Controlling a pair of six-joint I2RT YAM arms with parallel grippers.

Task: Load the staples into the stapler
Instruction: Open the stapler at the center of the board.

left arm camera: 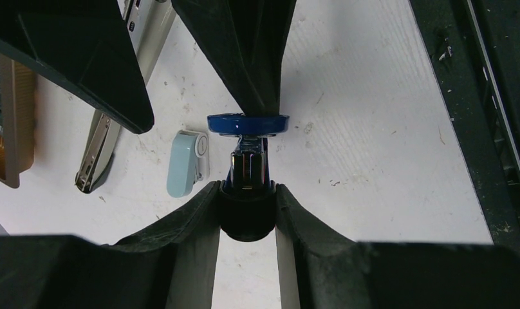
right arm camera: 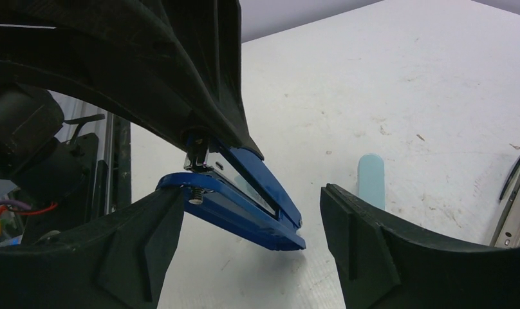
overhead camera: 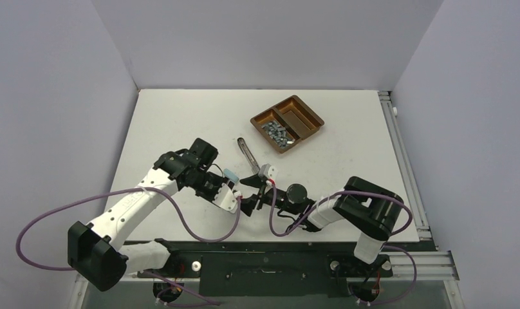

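The stapler's dark rounded end goes down and left in the top view with my left gripper next. It then comes free on the bare tabletop, since the stapler hangs above it.
A blue stapler (right arm camera: 244,207) hangs tilted above the table. My left gripper (left arm camera: 248,190) is shut on its dark rounded end (left arm camera: 247,219), and the blue base (left arm camera: 248,123) points away from that camera. My right gripper (right arm camera: 251,239) is open, its fingers (right arm camera: 373,239) standing wide on either side of the stapler; the left one is at the base's edge. Both grippers meet near the table's front middle (overhead camera: 251,196). The staples (overhead camera: 277,134), a heap of small grey strips, lie in the brown tray (overhead camera: 309,117) at the back right.
A long silver metal stapler (overhead camera: 246,151) lies on the table behind the grippers, also seen as the silver stapler (left arm camera: 95,158). A small pale blue stapler (left arm camera: 186,162) rests beside it. The tray has a second, bare compartment. A black rail runs along the table's near edge (overhead camera: 277,248).
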